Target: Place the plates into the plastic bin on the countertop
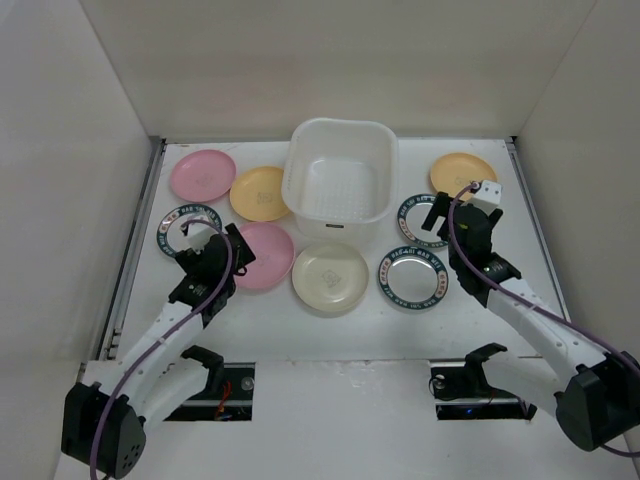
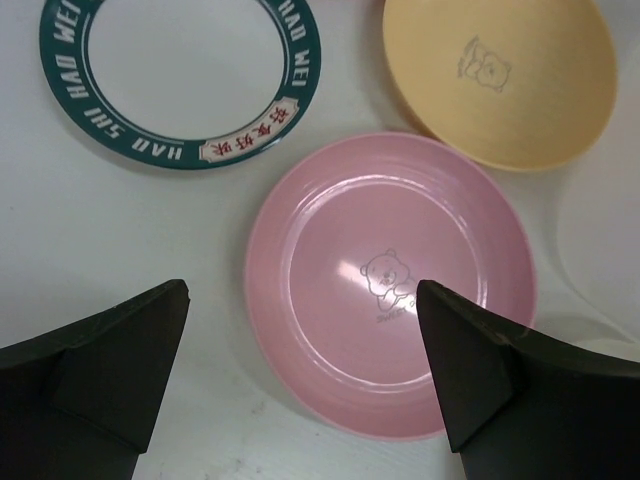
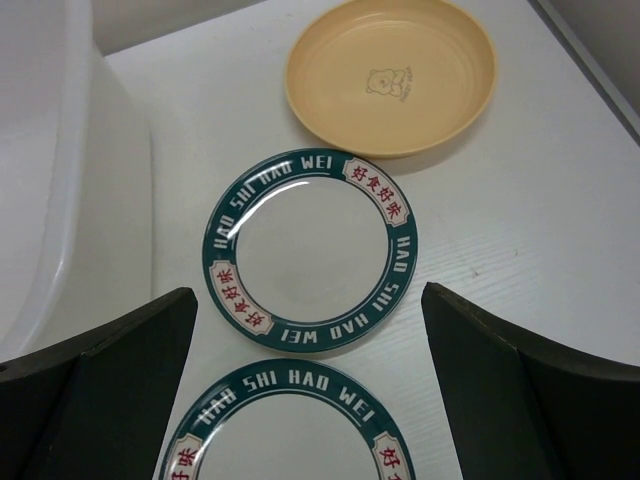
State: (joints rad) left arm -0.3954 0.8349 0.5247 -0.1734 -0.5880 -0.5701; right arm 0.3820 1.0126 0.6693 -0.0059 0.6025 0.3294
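The near pink plate's rim away from the bin (image 2: 257,335) is below my left gripper and between its open fingers, so the gripper needs to lower and close next.
The plastic bin (image 1: 338,180) stands empty at the back middle of the countertop (image 1: 360,325). Eight plates lie around it: pink (image 1: 202,174), yellow (image 1: 262,193), green-rimmed (image 1: 186,228), pink (image 1: 268,258), cream (image 1: 330,277), green-rimmed (image 1: 411,277), green-rimmed (image 1: 420,222), yellow-orange (image 1: 463,175). My left gripper (image 1: 243,252) is open above the near pink plate (image 2: 390,285), its near-left rim between the fingers (image 2: 480,370). My right gripper (image 1: 438,215) is open above the two right green-rimmed plates (image 3: 310,250) (image 3: 290,430).
White walls close in the left, back and right of the countertop. In the right wrist view the bin's wall (image 3: 60,180) rises close on the left. The plates left of the bin lie close together, some overlapping.
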